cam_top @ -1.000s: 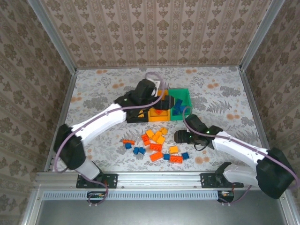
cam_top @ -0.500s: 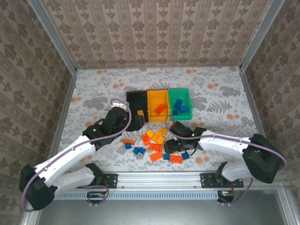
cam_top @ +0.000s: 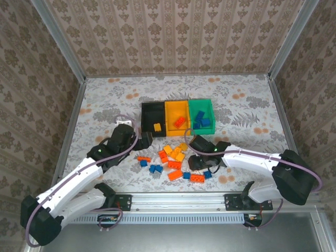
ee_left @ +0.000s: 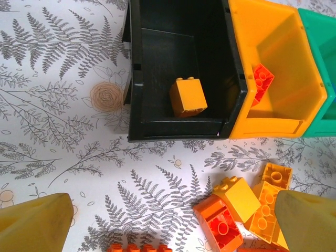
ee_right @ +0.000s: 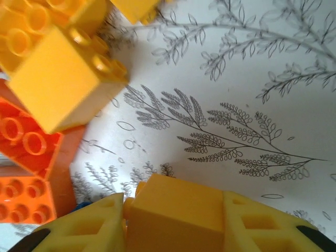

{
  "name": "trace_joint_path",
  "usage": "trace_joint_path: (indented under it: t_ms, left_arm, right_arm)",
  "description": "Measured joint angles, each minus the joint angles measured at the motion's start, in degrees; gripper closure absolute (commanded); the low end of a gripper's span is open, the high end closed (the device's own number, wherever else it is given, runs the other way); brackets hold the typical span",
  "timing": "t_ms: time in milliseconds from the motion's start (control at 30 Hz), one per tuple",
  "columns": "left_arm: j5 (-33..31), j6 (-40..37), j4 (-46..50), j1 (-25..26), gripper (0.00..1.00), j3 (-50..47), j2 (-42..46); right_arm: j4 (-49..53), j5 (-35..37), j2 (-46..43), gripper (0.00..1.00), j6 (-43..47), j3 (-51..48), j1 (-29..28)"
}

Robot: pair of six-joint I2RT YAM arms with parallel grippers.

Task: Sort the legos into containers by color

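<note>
A yellow lego is already in the black bin [cam_top: 149, 116], so my right gripper will next lift its yellow lego, carry it outward over the bin and release it.
The containers stand in a row: black bin [cam_top: 149, 116], yellow-orange bin [cam_top: 176, 113], green bin [cam_top: 202, 111]. One yellow lego [ee_left: 188, 97] lies in the black bin [ee_left: 157, 63], an orange-red lego [ee_left: 261, 81] in the yellow-orange bin [ee_left: 278, 58], and blue legos [cam_top: 202, 122] in the green one. Loose legos [cam_top: 176, 157] in the three colours are scattered in front of the bins. My left gripper [cam_top: 138, 139] hangs open just before the black bin, its pads [ee_left: 34, 223] wide apart over bare table. At the pile's right edge my right gripper [cam_top: 198, 160] is shut on a yellow lego [ee_right: 176, 215].
A yellow lego [ee_right: 63, 79] and orange-red legos [ee_right: 26, 139] lie close on the left of my right gripper. Yellow and orange-red legos [ee_left: 236, 207] lie by my left gripper's right pad. Patterned walls enclose the table [cam_top: 247, 105] on three sides.
My left arm has drawn back from above the bins to the near left, leaving a yellow lego in the black bin. My right gripper slid left into the pile and closed on a yellow lego.
</note>
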State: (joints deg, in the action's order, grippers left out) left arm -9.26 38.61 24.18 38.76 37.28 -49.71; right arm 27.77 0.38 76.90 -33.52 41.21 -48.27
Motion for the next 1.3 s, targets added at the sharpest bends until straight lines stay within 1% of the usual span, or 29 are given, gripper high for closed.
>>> trace_joint_path:
  t_ms: [133,233,467,600,700,767,800,867,967,1033,1133,1233,1300]
  left_arm:
    - [0.24,0.22,0.7,-1.18,0.0,-1.03,2.67]
    - [0.26,0.68,1.64,-2.14,0.0,-2.38,5.25]
    - [1.31,2.21,5.03,-4.85,0.03,-5.68,10.78]
    - [2.86,2.4,6.67,-6.21,0.04,-6.43,11.17]
    - [4.17,2.4,7.13,-6.64,0.05,-6.78,10.56]
    - [5.22,2.38,7.1,-6.82,0.06,-6.91,9.66]
    - [5.97,2.36,7.1,-6.95,0.06,-6.99,9.03]
    - [7.08,2.36,6.86,-6.99,0.07,-7.3,7.89]
    - [9.18,2.36,6.05,-6.99,0.09,-7.91,6.25]
    - [10.56,2.36,5.73,-6.97,0.11,-8.24,5.27]
    - [11.98,2.36,4.76,-6.36,0.14,-8.76,3.72]
    - [12.52,2.62,3.15,-3.23,0.18,-9.77,1.51]
    - [12.46,3.19,2.14,-0.26,0.21,-10.43,-0.96]
  right_arm:
    - [1.66,0.28,0.07,0.68,2.03,7.82,0.0]
    - [1.25,0.09,3.69,0.68,3.8,17.03,0.0]
    - [-1.97,-0.74,21.79,0.66,7.08,38.97,0.33]
    - [-2.23,-0.57,33.0,0.65,8.09,50.88,1.25]
    - [-1.81,0.28,39.85,0.64,8.09,57.96,2.1]
    - [-1.51,0.92,43.39,0.59,8.07,61.31,2.71]
    - [-0.98,1.14,45.05,0.53,8.02,62.93,2.97]
    - [-0.09,1.55,47.56,0.4,7.91,65.55,3.37]
    - [1.33,2.01,49.92,0.29,7.78,68.83,3.76]
    - [1.92,2.05,50.12,0.26,7.82,69.79,3.87]
    - [2.1,2.08,49.7,0.24,7.87,70.14,3.87]
    - [0.76,2.1,46.97,0.24,7.82,66.49,3.87]
    - [-0.07,2.05,43.71,0.24,7.58,62.2,3.93]
